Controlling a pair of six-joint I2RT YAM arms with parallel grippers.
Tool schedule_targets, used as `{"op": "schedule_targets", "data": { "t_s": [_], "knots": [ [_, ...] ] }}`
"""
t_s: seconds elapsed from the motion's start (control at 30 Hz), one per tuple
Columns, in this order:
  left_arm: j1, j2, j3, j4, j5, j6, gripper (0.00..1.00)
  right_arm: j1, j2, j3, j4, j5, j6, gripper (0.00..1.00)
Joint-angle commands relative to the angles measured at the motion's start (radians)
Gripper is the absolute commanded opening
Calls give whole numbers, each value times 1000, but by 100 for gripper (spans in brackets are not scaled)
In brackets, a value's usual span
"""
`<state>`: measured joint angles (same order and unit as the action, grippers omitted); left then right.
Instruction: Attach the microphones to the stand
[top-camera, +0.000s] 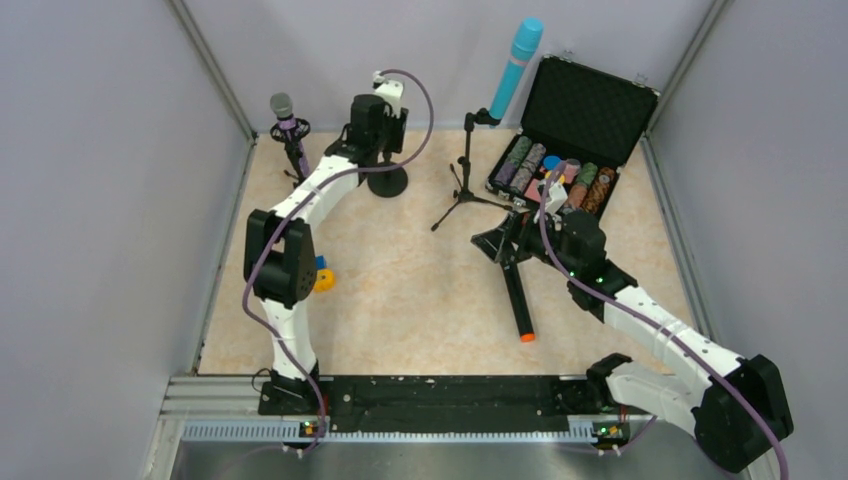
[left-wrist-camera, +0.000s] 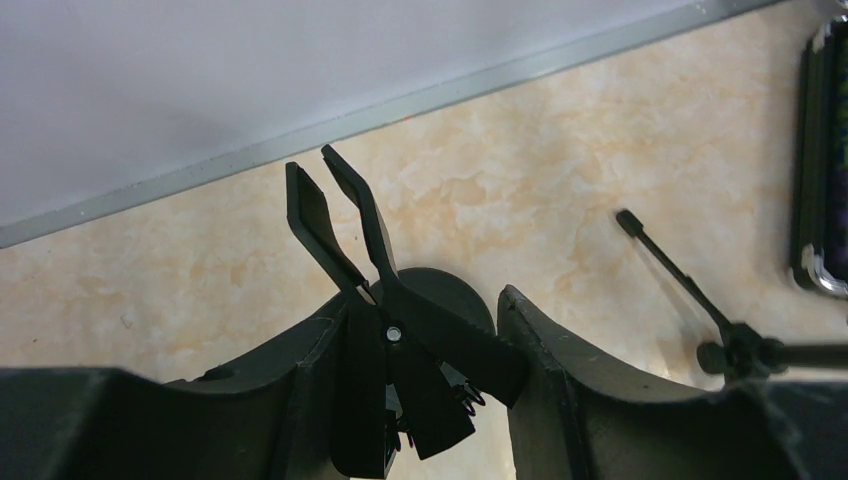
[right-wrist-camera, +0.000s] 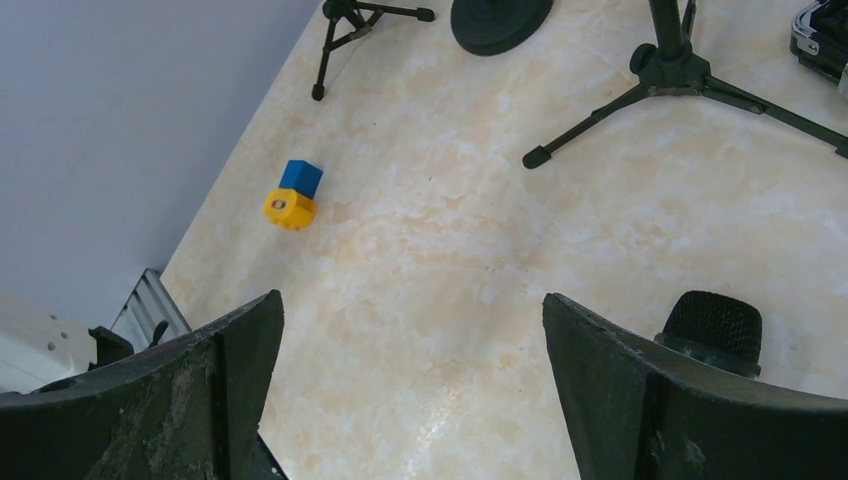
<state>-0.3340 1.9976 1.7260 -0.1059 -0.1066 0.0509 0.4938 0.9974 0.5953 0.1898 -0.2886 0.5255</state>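
Note:
The round-base stand swings back next in my left gripper, its clip (left-wrist-camera: 385, 300) turning toward the black microphone. It then gets released on the tabletop, since that microphone still has to be attached to the empty clip.
The purple microphone (top-camera: 284, 118) stands in a small tripod stand at the back left. The light blue microphone (top-camera: 515, 65) is clipped in the tall tripod stand (top-camera: 465, 165). The black microphone with the orange end (top-camera: 518, 295) lies on the table. Its mesh head shows in the right wrist view (right-wrist-camera: 712, 328), just outside the right finger. My right gripper (top-camera: 508, 240) (right-wrist-camera: 410, 305) is open and empty above that head end. My left gripper (top-camera: 375, 120) (left-wrist-camera: 425, 300) is shut on the handles of the spring clip (left-wrist-camera: 385, 300) of the round-base stand (top-camera: 388, 182). The clip's jaws are slightly apart and empty.
An open black case of poker chips (top-camera: 570, 150) sits at the back right, its edge also in the left wrist view (left-wrist-camera: 818, 180). A blue and yellow toy (top-camera: 322, 278) (right-wrist-camera: 293, 197) lies near the left arm. The tripod legs (right-wrist-camera: 640, 95) spread over the table's middle. Grey walls enclose the table.

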Motion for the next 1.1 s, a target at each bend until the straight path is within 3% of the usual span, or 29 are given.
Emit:
{"op": "schedule_targets", "data": {
  "t_s": [0.0, 0.23, 0.67, 1.07],
  "knots": [
    [1, -164, -80, 35, 116, 54, 26, -16, -23, 1, 15, -9, 6, 98],
    [0, -341, -242, 39, 297, 58, 20, -17, -29, -7, 25, 3, 5, 98],
    [-14, -661, -541, 62, 631, 104, 18, -17, -28, -9, 18, 2, 7, 98],
    [-51, -817, -594, 16, 813, 147, 17, -17, -5, -6, 32, -9, 21, 98]
  ]
}}
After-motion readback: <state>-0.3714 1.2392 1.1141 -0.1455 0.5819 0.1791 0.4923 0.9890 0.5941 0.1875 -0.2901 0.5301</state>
